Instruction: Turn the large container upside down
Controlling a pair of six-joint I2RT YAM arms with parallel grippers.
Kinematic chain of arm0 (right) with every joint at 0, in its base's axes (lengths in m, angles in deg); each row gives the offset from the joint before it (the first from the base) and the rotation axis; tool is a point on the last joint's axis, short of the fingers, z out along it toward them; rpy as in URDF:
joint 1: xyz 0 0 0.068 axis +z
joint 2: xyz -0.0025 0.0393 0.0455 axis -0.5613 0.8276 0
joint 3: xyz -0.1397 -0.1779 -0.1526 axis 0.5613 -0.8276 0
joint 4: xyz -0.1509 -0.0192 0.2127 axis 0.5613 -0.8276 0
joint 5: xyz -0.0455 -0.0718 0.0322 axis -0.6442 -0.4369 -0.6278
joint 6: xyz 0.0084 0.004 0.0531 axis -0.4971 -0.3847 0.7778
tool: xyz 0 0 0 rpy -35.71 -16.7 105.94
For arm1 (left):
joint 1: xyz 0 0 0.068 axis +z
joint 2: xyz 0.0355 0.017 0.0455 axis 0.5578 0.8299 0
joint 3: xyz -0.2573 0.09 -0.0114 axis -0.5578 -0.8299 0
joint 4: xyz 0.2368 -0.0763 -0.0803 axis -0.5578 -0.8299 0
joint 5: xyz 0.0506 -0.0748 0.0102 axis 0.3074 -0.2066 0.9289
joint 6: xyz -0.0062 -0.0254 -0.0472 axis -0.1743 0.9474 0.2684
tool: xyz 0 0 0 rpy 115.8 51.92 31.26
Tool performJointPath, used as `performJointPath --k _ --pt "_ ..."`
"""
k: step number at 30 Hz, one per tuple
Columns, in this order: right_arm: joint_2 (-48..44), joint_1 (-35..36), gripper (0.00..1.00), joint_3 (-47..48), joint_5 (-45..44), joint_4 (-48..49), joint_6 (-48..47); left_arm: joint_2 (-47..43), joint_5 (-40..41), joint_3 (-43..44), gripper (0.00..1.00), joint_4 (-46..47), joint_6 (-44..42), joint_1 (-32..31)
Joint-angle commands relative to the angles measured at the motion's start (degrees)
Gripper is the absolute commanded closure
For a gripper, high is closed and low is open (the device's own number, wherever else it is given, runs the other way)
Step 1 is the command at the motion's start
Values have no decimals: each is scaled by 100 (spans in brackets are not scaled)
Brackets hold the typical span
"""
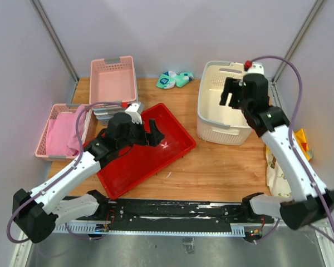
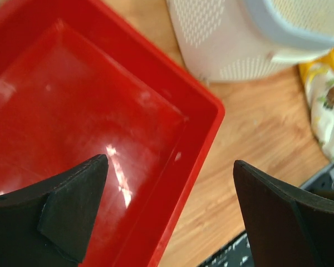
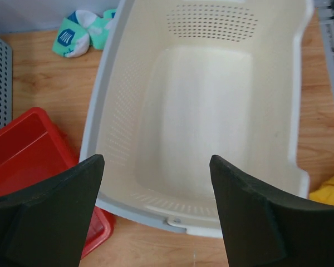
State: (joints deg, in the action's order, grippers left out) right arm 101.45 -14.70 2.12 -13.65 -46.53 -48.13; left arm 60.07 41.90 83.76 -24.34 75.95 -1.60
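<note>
The right gripper goes to the left in the top view and down onto the basket's rim by the tray next, where bare wood leaves a finger room.
The large white perforated basket (image 1: 220, 132) stands upright and empty at the back right of the table; the right wrist view looks down into it (image 3: 200, 111). My right gripper (image 1: 229, 95) hangs open above its inside, fingers apart, touching nothing. A shallow red tray (image 1: 172, 147) lies upright to the basket's left. My left gripper (image 1: 155, 135) is open and empty above the tray's right rim (image 2: 170, 161); one finger is over the tray floor (image 2: 72, 94), the other over the wood. The basket's wall shows in the left wrist view (image 2: 222, 39).
Two pink baskets stand at the left, one at the back (image 1: 113, 78) and one holding pink cloth (image 1: 60, 130). A teal and white crumpled cloth (image 1: 174, 79) lies behind the tray. A yellow patterned bag (image 1: 278, 167) lies at the right edge.
</note>
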Motion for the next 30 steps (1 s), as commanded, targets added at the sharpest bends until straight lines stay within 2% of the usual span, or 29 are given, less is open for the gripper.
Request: performJointPath --k 1,5,9,13,17,19,20,26,27,30 --pt "1262 292 21 1201 563 -1320 488 -104 -217 -182 1 -140 187 -149" --pt "2167 499 21 1884 854 -1465 436 -414 -18 -301 1 -220 233 -154" --pt "2849 789 20 2311 329 -1445 384 -761 -35 -478 1 -188 258 -152" --pt "3509 943 19 2685 217 -1465 395 -1048 -20 -737 1 10 425 -152" --pt "3955 975 19 2802 -380 -1532 502 -1108 174 -703 1 -61 492 -157" --pt "4108 974 29 2825 -496 -1508 477 -1102 249 -695 1 -128 514 -155" --pt "4177 974 37 2856 -498 -1510 461 -1098 270 -690 1 -142 519 -150" --pt "4141 967 93 2919 -355 -1538 477 -1033 307 -674 1 -175 511 -150" --pt "4075 965 99 2919 -310 -1550 489 -1017 321 -657 1 -175 503 -154" --pt "3765 957 99 2859 -164 -1593 530 -952 324 -622 1 -148 472 -150"
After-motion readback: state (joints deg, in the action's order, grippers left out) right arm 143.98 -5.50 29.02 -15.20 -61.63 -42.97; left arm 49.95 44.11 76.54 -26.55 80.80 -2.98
